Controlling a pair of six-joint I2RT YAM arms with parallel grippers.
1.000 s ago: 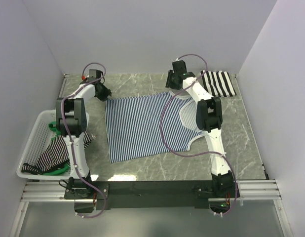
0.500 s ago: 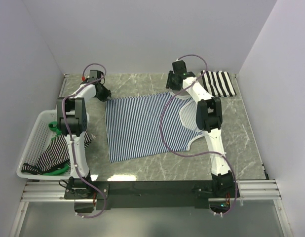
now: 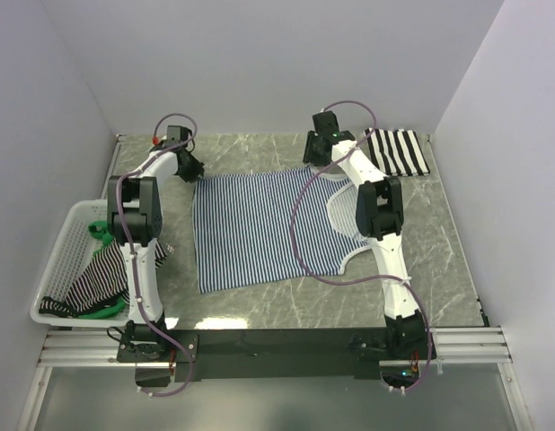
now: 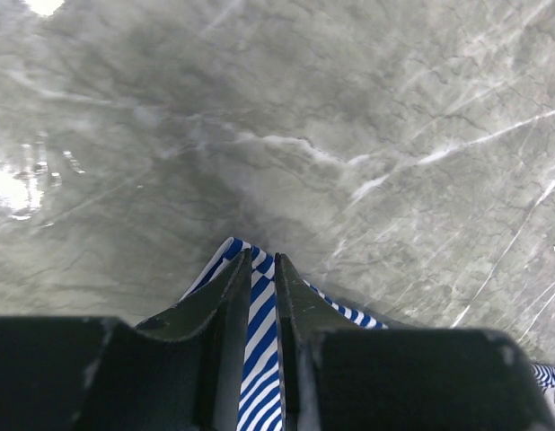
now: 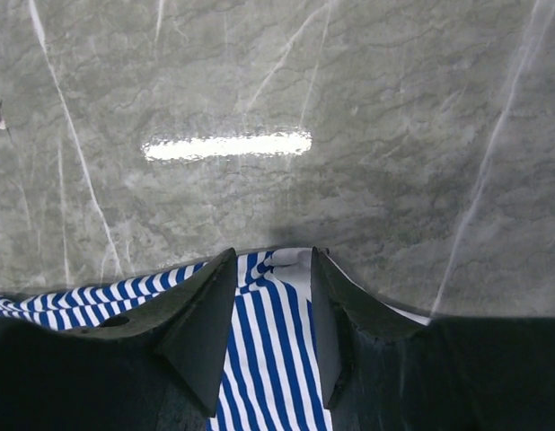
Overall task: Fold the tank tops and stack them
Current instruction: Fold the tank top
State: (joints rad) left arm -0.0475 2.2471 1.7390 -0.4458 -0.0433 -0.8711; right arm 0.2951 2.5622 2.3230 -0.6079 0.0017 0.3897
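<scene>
The tank top's white-trimmed edge (image 3: 311,166) (image 5: 283,263) already lies between the open fingers of my right gripper, so next I need to keep that gripper low at the tank top's far corner and close it on that edge.
A thin navy-and-white striped tank top (image 3: 259,229) lies spread flat on the marble table, its white-trimmed openings to the right. My left gripper (image 3: 195,172) is at its far left corner; in the left wrist view the left gripper (image 4: 262,260) is shut on a raised fold of the striped cloth (image 4: 258,359). My right gripper (image 3: 312,162) is at the far right corner. There the right gripper (image 5: 273,260) stands open, its jaws astride the striped cloth (image 5: 270,359) with a white-trimmed edge at the tips. A folded broad black-and-white striped tank top (image 3: 399,153) lies at the back right.
A white mesh basket (image 3: 60,260) stands at the left edge with more striped cloth (image 3: 98,278) and something green in it. Walls close the table on three sides. The arms' base rail (image 3: 277,346) runs along the near edge.
The left gripper's jaws have closed in on the far left corner of the tank top. The right gripper and the cloth have barely moved.
</scene>
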